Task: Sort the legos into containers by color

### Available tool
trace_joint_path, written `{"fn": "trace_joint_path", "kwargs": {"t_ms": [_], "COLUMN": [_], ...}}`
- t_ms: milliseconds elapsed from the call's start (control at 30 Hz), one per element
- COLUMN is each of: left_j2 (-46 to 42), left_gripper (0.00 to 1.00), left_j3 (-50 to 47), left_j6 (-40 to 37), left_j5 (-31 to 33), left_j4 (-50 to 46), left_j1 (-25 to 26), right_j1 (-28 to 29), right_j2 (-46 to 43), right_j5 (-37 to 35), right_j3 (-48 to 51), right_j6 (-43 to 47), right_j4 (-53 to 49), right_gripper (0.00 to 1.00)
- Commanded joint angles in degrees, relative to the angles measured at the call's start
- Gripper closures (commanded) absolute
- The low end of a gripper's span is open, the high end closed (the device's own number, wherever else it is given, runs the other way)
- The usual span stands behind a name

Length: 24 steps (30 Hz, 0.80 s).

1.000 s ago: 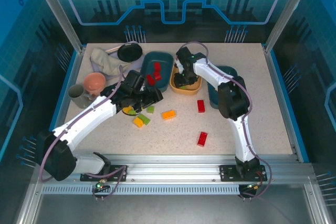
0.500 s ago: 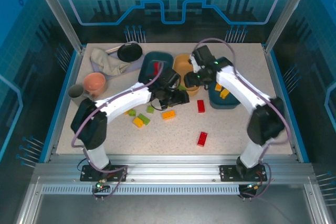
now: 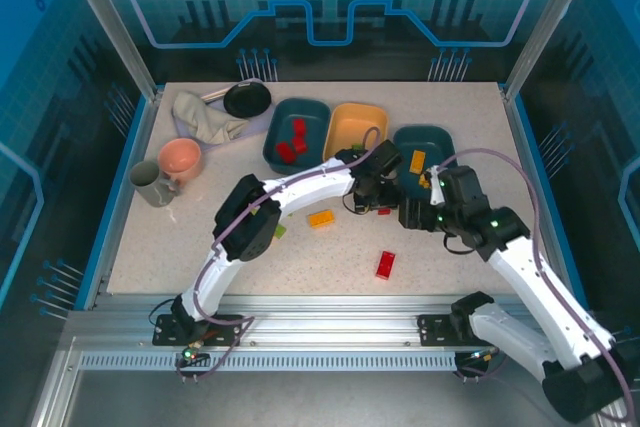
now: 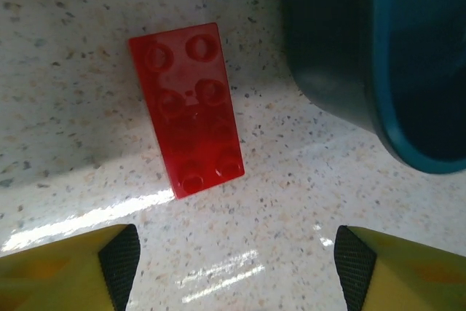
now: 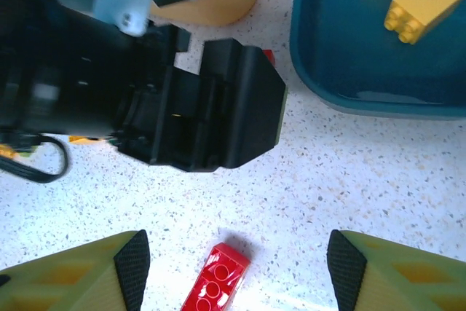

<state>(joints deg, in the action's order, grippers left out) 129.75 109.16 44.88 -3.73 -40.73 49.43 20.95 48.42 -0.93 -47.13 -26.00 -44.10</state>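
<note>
My left gripper, short of the red oblong brick, will next go down and away from my base over it, turning slightly to match its slant.
In the left wrist view an oblong red brick lies flat on the table beside the right dark teal tub. My left gripper hangs open just above and short of it. In the top view the left gripper sits between the yellow-orange tub and the right teal tub, which holds yellow bricks. My right gripper is open over a second red brick. The left teal tub holds red bricks. An orange brick lies loose.
The left gripper's black body is close in front of my right gripper. A pink bowl, grey mug, cloth and black pan stand at the back left. The left arm covers the bricks on the middle left.
My left arm swung right, from the bricks at the middle left to the red brick by the right teal tub. My right arm drew back from the yellow-orange tub toward the front.
</note>
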Motion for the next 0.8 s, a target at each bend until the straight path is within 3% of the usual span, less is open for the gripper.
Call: {"fn": "trace_joint_path", "kwargs": {"t_ms": [0, 367, 467, 633, 767], "left_j2": [2.78, 9.99, 11.36, 9.68, 2.51], "left_gripper": [0.29, 0.39, 0.47, 0.73, 0.78], "left_j3": [3.8, 10.53, 11.56, 10.75, 5.32], "left_j6": [0.15, -0.19, 0.08, 0.37, 1.0], "left_j5": [5.76, 9.95, 11.44, 14.57, 17.4], "left_j4": [-5.21, -7.25, -8.18, -9.96, -9.52], "left_j1": [0.5, 0.67, 0.67, 0.84, 0.85], "right_j1": [-2.06, -6.97, -7.28, -7.34, -7.49], "right_j2": [-2.81, -3.56, -3.34, -3.06, -2.21], "right_j5": [2.22, 6.09, 6.54, 6.64, 6.84], "right_j3": [0.64, -1.46, -1.82, -2.21, -2.94], "right_j6": [-1.91, -0.03, -0.22, 0.41, 1.01], "right_j4": [-1.47, -1.77, -1.64, -1.7, -1.02], "right_gripper": [0.32, 0.31, 0.31, 0.32, 0.32]}}
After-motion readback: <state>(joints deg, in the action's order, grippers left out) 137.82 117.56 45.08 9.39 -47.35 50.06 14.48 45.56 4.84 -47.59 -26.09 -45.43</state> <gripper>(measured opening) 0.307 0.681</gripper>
